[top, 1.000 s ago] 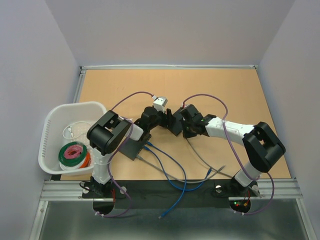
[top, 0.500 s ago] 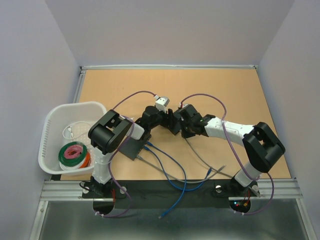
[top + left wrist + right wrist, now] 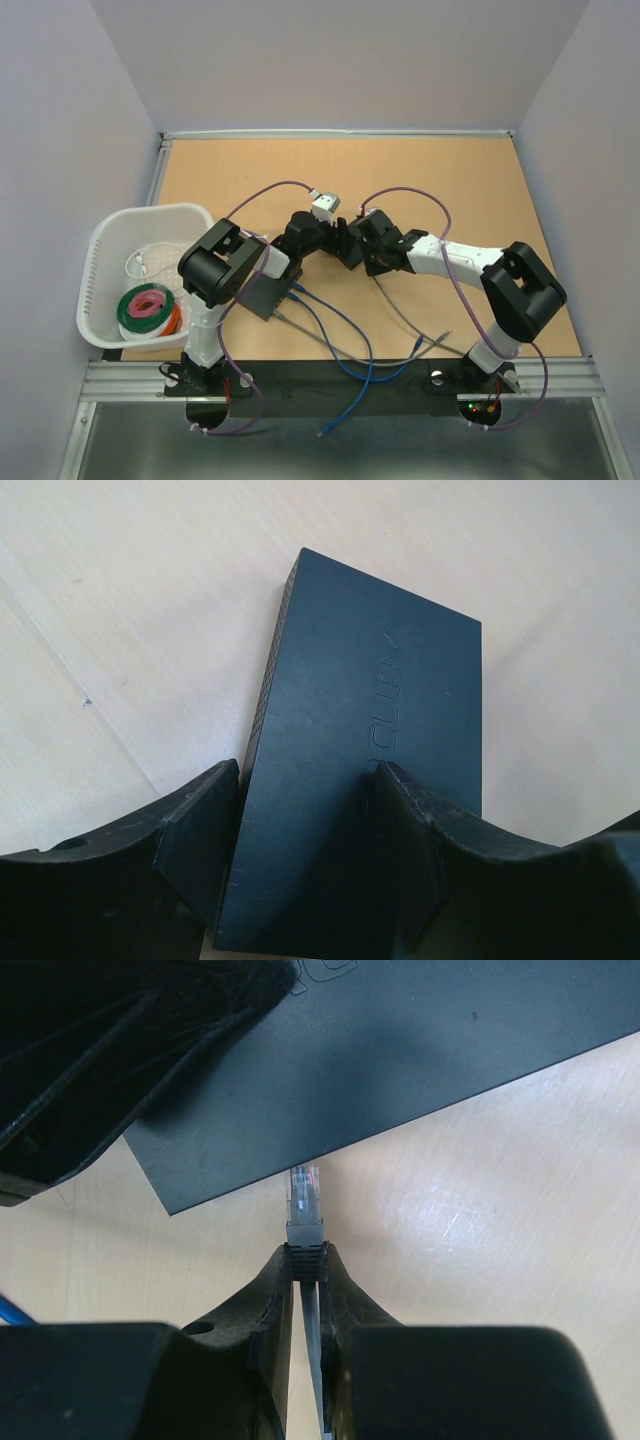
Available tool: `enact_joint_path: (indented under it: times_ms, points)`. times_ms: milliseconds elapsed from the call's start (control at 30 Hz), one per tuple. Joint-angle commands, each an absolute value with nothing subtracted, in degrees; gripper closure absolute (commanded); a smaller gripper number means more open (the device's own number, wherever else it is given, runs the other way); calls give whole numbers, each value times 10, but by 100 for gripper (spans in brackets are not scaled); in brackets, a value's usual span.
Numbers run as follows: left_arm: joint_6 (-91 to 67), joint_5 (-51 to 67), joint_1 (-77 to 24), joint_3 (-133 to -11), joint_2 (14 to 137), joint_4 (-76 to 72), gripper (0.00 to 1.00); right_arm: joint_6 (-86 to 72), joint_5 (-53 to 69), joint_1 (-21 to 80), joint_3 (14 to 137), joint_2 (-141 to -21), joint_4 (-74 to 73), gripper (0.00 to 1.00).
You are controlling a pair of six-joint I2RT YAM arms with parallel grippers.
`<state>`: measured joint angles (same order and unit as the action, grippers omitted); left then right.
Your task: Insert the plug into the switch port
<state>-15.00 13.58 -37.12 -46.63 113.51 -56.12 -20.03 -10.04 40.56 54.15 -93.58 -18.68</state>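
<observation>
My right gripper should next push toward the switch's near edge (image 3: 303, 1164), drive the plug in and release it there, as its clear body still shows outside that edge.
The switch (image 3: 370, 730) is a flat dark box with an embossed logo, and my left gripper (image 3: 305, 780) is shut on its near end, one finger at the vented side and one on the top face. The right wrist view shows the same switch (image 3: 400, 1050) across the top. My right gripper (image 3: 307, 1255) is shut on the grey boot of the clear plug (image 3: 303, 1192). The plug's tip meets the switch's near edge, and the port itself is hidden. In the top view the left gripper (image 3: 335, 238) and right gripper (image 3: 362, 248) meet at mid-table, covering the switch.
A white basket (image 3: 100, 262) at the left holds coiled cables (image 3: 147, 307). Blue cables (image 3: 345, 345) and a grey cable (image 3: 410, 325) trail over the near table. They run toward a dark box (image 3: 262, 298) by the left arm's elbow. A metal rail runs along the near edge.
My right arm has eased a little to the left, bringing its gripper closer to the left one. The left wrist shifted only slightly. Both grips are unchanged.
</observation>
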Motion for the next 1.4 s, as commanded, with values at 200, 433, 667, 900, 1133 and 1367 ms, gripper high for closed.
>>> enact_joint_path:
  times_ms: [200,433,667,900,1133,1367]
  points:
    - [-138,160,-377,-481,1142,-563,33,-176,-58,410,554,-942,-138,99]
    - [-134,170,-377,-481,1143,-564,33,-154,-61,417,554,-946,-131,100]
    - [-120,195,-377,-485,1148,-563,34,-90,-74,417,529,-926,-100,100]
    - [-116,219,-378,-490,1158,-562,35,-67,-84,418,509,-892,-54,99]
    - [-114,227,-377,-495,1160,-557,36,-60,-80,417,522,-918,-33,100]
    - [-116,238,-377,-500,1166,-551,36,-70,-89,417,525,-946,-22,99]
